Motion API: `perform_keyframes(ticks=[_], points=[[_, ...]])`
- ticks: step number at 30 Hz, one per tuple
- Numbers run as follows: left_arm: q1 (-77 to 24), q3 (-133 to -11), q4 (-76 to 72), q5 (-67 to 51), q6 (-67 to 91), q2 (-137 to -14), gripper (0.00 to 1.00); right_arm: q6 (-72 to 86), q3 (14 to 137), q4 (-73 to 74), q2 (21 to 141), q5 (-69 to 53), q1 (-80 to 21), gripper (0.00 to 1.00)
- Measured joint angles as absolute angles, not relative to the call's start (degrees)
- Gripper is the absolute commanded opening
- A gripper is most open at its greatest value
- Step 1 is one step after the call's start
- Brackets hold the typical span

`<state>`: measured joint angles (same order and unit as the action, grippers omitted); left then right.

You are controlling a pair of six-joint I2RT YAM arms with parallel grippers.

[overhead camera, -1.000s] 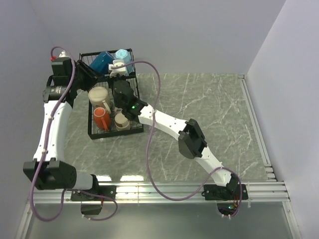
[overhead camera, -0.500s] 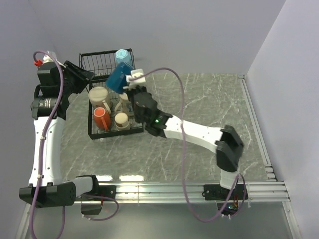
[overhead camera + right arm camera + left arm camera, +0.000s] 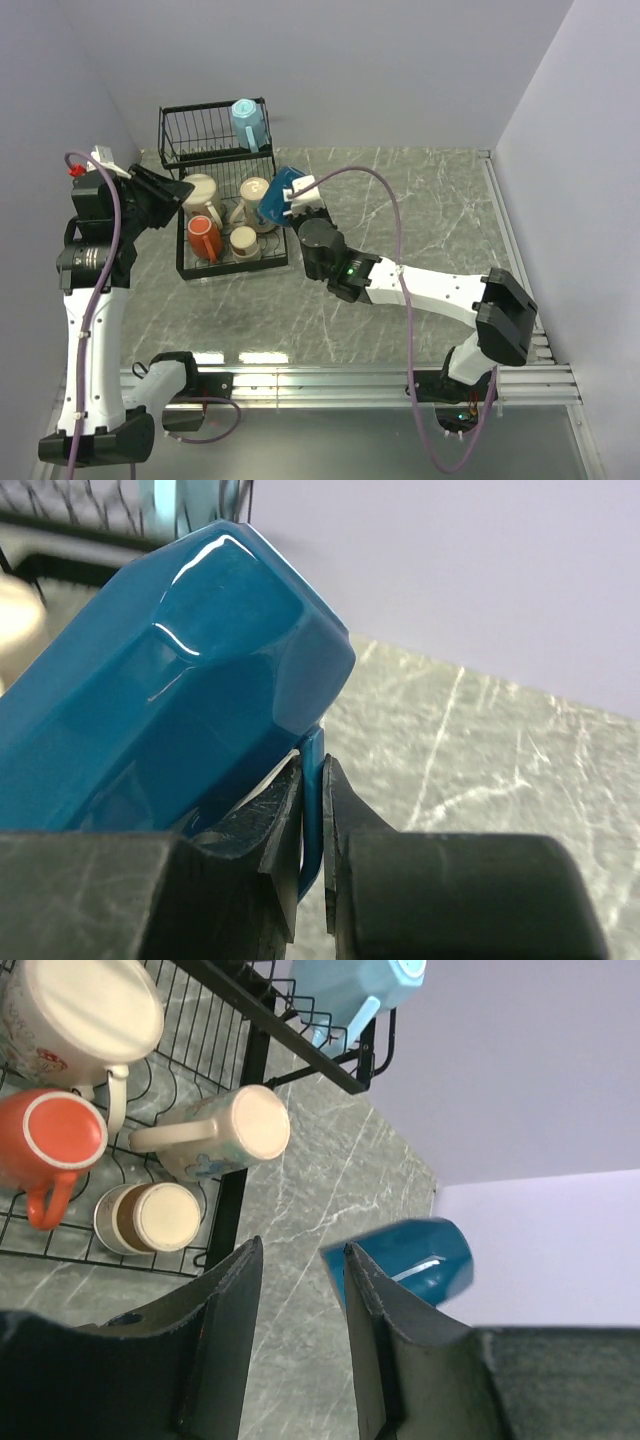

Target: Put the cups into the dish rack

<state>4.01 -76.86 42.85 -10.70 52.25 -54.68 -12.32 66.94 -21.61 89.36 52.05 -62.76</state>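
Observation:
I should lower my right gripper to its left in the top view onto the rack corner beside the cream cup [image 3: 243, 242], which is below it, and release.
My right gripper [image 3: 297, 199] is shut on the thin handle of the dark blue mug [image 3: 180, 670], which hangs tilted in the air just right of the dish rack [image 3: 186, 270]. The same mug [image 3: 415, 1253] shows past my left gripper's fingertips. My left gripper [image 3: 300, 1260] is open and empty, hovering left of the rack [image 3: 240, 1225]. A light blue mug [image 3: 247, 122] lies on the rack's upper shelf. On the lower tier sit a large cream mug [image 3: 199, 190], an orange-red mug [image 3: 203, 238], a cream mug standing upside down and a small cream cup [image 3: 243, 242].
The rack stands at the table's back left corner, close to the left wall. Marbled grey tabletop [image 3: 420, 210] stretches to its right. A metal rail [image 3: 510, 250] runs along the right edge, and purple cables loop over both arms.
The right gripper has carried the dark blue mug off the rack's upper shelf, rightward and nearer. The left arm has drawn toward the front, beside the rack's left side.

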Motion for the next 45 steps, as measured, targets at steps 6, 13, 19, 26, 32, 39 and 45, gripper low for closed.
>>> perform_keyframes(ticks=[6,13,19,26,32,39,45], points=[[4.0,-73.4,44.9,-11.1,52.2,-51.4,0.43,-14.0,67.2,-21.4,94.5,52.3,-62.8,0.0],[4.0,-69.9,47.4,-11.8,51.9,-47.8,0.44,-16.5,68.4,-21.2,103.7,52.3,-62.7,0.0],[4.0,-69.5,48.3,-12.4,51.6,-47.1,0.44,-17.7,70.6,-19.6,108.2,51.5,-62.8,0.0],[4.0,-68.1,48.5,-13.2,51.3,-46.9,0.44,-20.1,72.4,-20.4,110.2,50.7,-62.8,0.0],[4.0,-68.0,49.4,-13.1,50.1,-46.7,0.45,-21.1,75.0,-20.4,114.0,50.5,-63.2,0.0],[4.0,-67.7,50.6,-13.0,48.7,-46.5,0.45,-22.1,83.5,-19.3,122.4,50.6,-64.4,0.0],[4.0,-67.7,50.6,-12.8,48.3,-46.7,0.45,-23.4,87.8,-18.7,126.3,51.6,-64.5,0.0]])
